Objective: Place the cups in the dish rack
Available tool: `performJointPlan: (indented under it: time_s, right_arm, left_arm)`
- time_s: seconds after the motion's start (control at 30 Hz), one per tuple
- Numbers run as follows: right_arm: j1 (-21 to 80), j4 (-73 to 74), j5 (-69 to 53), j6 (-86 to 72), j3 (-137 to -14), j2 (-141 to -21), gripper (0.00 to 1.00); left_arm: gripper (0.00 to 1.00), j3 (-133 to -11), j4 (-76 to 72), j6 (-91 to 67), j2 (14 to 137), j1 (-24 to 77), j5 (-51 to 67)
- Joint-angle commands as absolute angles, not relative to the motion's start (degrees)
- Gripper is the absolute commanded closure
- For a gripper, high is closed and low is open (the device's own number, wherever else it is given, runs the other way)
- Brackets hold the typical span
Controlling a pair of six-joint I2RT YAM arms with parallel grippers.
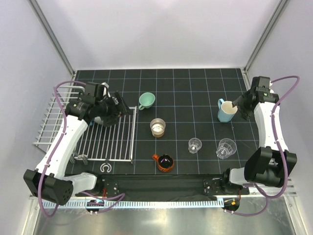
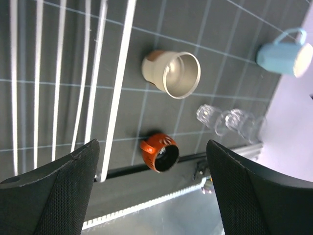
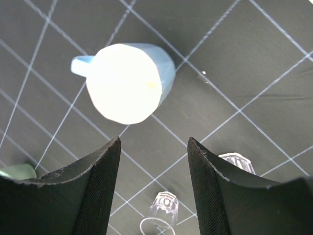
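My right gripper moves down toward the blue mug next and closes on its rim (image 1: 236, 109) (image 3: 159, 95) opposite the handle, which points away, as that side faces my open fingers.
The dish rack (image 1: 110, 139) lies at the left; its slats show in the left wrist view (image 2: 58, 73). My left gripper (image 1: 119, 108) hangs open and empty over the rack's far right corner (image 2: 151, 183). On the mat stand a mint green cup (image 1: 145, 101), a cream cup (image 1: 157, 128) (image 2: 173, 73), an orange cup (image 1: 165, 162) (image 2: 160, 152) and two clear cups (image 1: 195, 145) (image 1: 226, 148). My right gripper (image 1: 238, 105) (image 3: 154, 183) is open just above and beside the blue mug (image 1: 226, 111) (image 3: 129, 81), not touching it.
The rack's raised basket part (image 1: 49, 122) sticks out past the mat's left edge. A small white C-shaped piece (image 1: 105, 168) lies by the rack's near edge. A black rail (image 1: 161, 183) runs along the near edge. Frame posts stand at the back corners.
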State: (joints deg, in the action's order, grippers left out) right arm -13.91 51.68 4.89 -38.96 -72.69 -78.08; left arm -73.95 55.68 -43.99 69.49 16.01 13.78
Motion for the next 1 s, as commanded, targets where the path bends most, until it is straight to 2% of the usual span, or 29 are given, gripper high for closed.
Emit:
performJointPlan:
  time_s: [0.0, 0.13, 0.4, 0.7, 0.8, 0.97]
  right_arm:
    - [-15.82, 48.08, 4.04, -38.85, -71.55, -78.74, 0.42]
    - [-16.87, 45.97, 1.68, -37.62, -72.6, -83.05, 0.43]
    - [-16.87, 42.54, -1.3, -37.18, -70.66, -90.17, 0.45]
    - [-16.44, 42.54, -1.76, -34.28, -71.02, -93.08, 0.56]
    - [-16.08, 42.01, -1.58, -33.66, -70.05, -92.11, 0.66]
    - [-15.91, 39.82, -3.16, -32.97, -68.56, -92.2, 0.94]
  left_arm:
    - [0.14, -73.39, 51.86, -42.01, 67.15, 16.17, 21.35]
    - [0.17, -73.65, 50.19, -42.19, 65.83, 16.96, 25.57]
    - [0.17, -75.67, 51.5, -42.18, 65.22, 17.14, 26.72]
    - [0.18, -77.61, 50.19, -46.75, 64.77, 17.14, 29.96]
    - [0.19, -77.87, 49.49, -49.65, 65.82, 17.49, 32.43]
    - [0.2, -78.05, 49.57, -49.75, 66.27, 18.37, 32.78]
